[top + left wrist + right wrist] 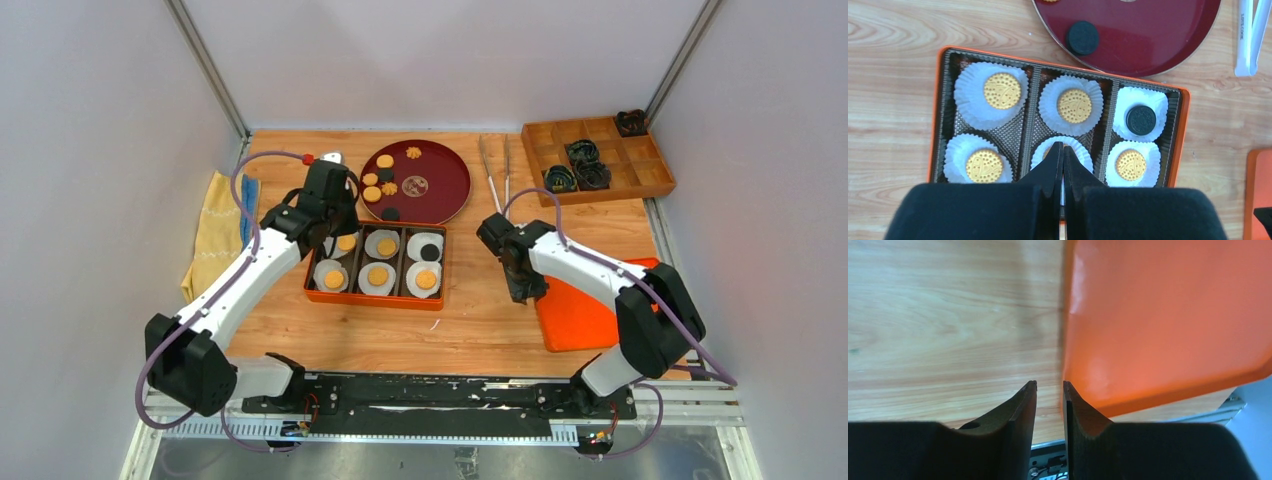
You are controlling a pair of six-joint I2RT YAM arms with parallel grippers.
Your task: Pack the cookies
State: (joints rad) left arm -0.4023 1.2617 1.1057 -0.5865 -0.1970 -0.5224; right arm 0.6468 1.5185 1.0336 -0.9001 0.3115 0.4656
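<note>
The right gripper moves down onto the orange lid's box-side edge by the lid's near corner (544,335) (1065,383) next.
The orange box (375,298) holds six white paper cups, each with one of the cookies: golden ones (1002,91) (1074,105) (984,165) (1130,164) and a dark one (1141,119). The near-middle cup's cookie is mostly hidden behind my left gripper (1063,146), which hangs shut and empty above the box (333,232). More cookies (385,161) lie on the dark red plate (435,195), including a dark one (1083,37). My right gripper (1049,385) hovers low at the left edge of the orange lid (1168,315), its jaws a narrow gap apart with nothing between them.
Metal tongs (497,170) lie right of the plate. A wooden compartment tray (640,165) with dark paper cups sits at the back right. A yellow cloth (215,235) lies at the left edge. The orange lid (585,310) rests right of the box.
</note>
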